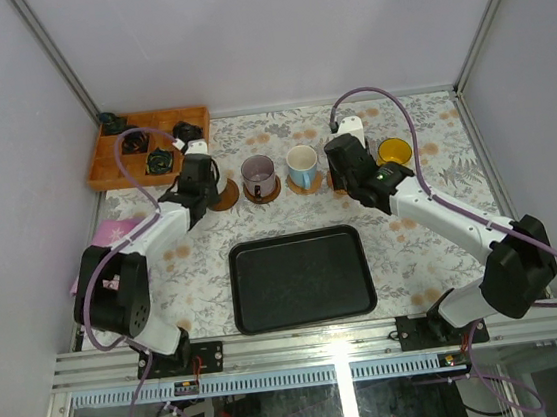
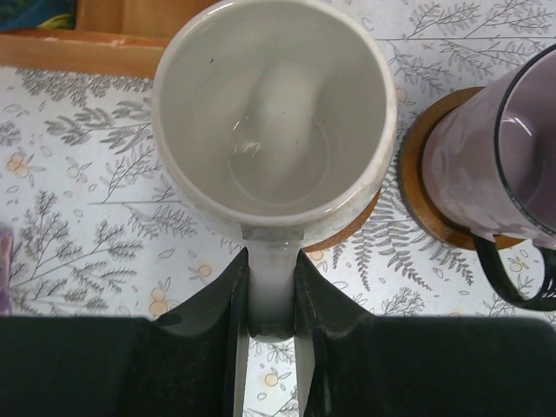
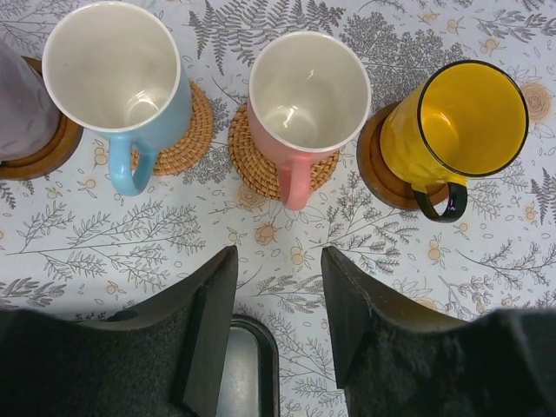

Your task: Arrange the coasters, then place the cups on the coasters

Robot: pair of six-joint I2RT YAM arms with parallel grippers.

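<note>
The brown coaster point(image 2: 352, 228) peeks out on the mauve cup's side, so I need to shift my left gripper that way, lower the cream-white cup point(image 2: 274, 113) onto it, and release.
My left gripper point(image 2: 271, 295) is shut on the handle of the cream-white cup point(image 2: 274, 113). That cup is upright over a brown coaster point(image 2: 358, 228), of which only the edge shows. To its right the mauve cup point(image 2: 495, 165) stands on another coaster point(image 2: 417, 195). In the right wrist view the light blue cup point(image 3: 113, 74), pink cup point(image 3: 308, 95) and yellow cup point(image 3: 460, 117) each stand on a coaster in a row. My right gripper point(image 3: 278, 287) is open, just short of the pink cup's handle, holding nothing. From above, the left gripper point(image 1: 205, 180) hides the cream-white cup and the right gripper point(image 1: 349, 168) hides the pink cup.
A black rectangular tray point(image 1: 302, 278) lies in the middle near the arms, its corner showing at the bottom of the right wrist view point(image 3: 252, 365). A compartmented wooden box point(image 1: 122, 164) with small dark objects sits at the back left. A pink patch point(image 1: 115, 230) lies at the left edge of the cloth.
</note>
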